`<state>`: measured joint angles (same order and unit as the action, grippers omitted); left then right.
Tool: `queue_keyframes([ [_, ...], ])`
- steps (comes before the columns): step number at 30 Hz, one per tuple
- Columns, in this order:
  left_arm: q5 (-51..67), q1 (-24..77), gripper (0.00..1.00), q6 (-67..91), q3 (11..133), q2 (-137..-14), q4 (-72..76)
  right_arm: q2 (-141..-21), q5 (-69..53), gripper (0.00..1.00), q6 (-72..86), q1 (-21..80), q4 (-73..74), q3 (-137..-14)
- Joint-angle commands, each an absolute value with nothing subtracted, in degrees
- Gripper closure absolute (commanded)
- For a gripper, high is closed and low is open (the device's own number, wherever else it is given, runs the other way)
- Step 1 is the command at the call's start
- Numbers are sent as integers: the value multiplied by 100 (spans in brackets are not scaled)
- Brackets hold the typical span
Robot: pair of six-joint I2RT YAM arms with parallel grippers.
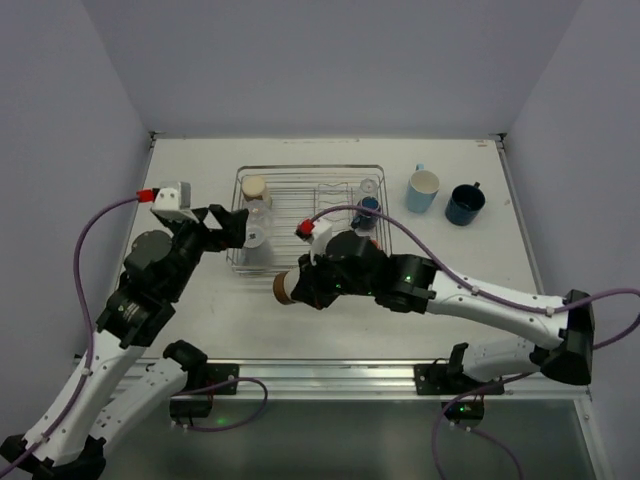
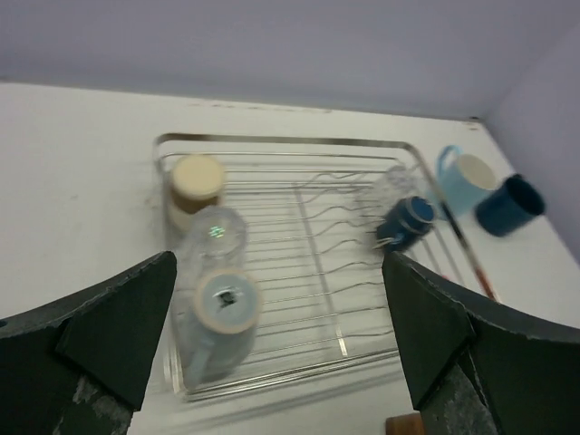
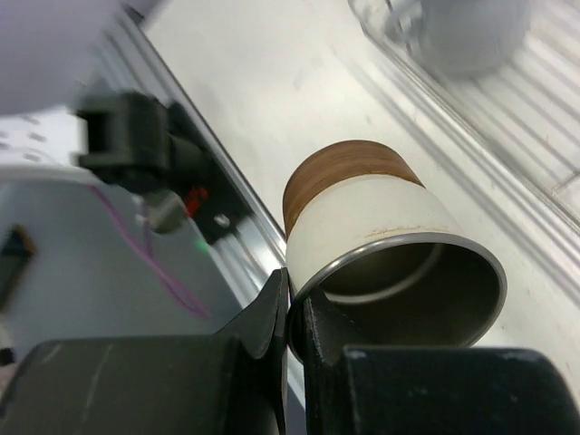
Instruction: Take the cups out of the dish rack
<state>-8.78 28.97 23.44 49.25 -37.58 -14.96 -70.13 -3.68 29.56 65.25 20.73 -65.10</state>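
Observation:
The right gripper should lower the tipped cup, tilting its base down, onto the bare tabletop below the gripper, between the rack [image 1: 310, 169] and the front bar, and let go of the cup's rim.
The dish rack [image 1: 310, 169] is a silver wire basket mid-table. Along its left side stand a cream-bottomed cup [image 1: 256, 187], a clear glass [image 1: 258, 211] and an upturned grey cup [image 1: 256, 241]. A small dark blue cup [image 1: 367, 211] and another clear glass [image 1: 369, 187] sit at its right. My left gripper [image 1: 236, 228] hovers open at the rack's left front corner; in its wrist view the grey cup [image 2: 220, 310] lies between its fingers [image 2: 118, 335]. My right gripper [image 3: 297, 308] is shut on the rim of a white, brown-based metal cup [image 3: 362, 227], held in front of the rack [image 3: 435, 91].
A light blue mug [image 1: 422, 190] and a navy mug [image 1: 464, 204] stand on the table to the right of the rack. The table's front rail [image 1: 330, 372] runs just below the held cup [image 1: 284, 288]. White walls close off the table's back and sides.

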Motion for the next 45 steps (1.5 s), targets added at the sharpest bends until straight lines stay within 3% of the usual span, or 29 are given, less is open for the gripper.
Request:
queue_keyframes([
  [1,-3064,2962,0,1529,5010,-3350,-2690,-7706,588,100,2584,6978,3506,-6969],
  [8,-3814,2962,0,1714,4571,-1997,-2101,-9288,1010,100,2488,7356,3936,-7742],
  [13,-3973,2953,0,1714,4245,-1653,-2109,-10369,1459,100,2356,7453,4411,-8339],
  [19,-3973,2953,0,1679,4140,-1441,-2118,-10836,1468,99,2347,7462,4474,-8613],
  [21,-3955,2953,0,1687,4148,-1485,-2144,-10925,1485,88,2382,7471,4500,-8657],
  [22,-3920,2953,0,1687,4148,-1494,-2145,-10934,1511,72,2399,7479,4491,-8675],
  [24,-3876,2953,0,1696,4148,-1512,-2145,-10872,1520,58,2434,7488,4474,-8657],
  [25,-3850,2953,0,1696,4148,-1520,-2145,-10829,1521,52,2452,7497,4448,-8666],
  [32,-3280,2953,0,1872,4315,-1870,-2206,-10021,1459,37,2592,7506,4298,-8508],
  [39,-1426,2953,0,2372,4517,-3417,-2426,-7922,1441,36,2742,7506,3508,-7349],
  [45,-1169,2953,0,2452,4579,-4490,-2206,-6066,1626,36,2935,7374,2919,-6110],
])
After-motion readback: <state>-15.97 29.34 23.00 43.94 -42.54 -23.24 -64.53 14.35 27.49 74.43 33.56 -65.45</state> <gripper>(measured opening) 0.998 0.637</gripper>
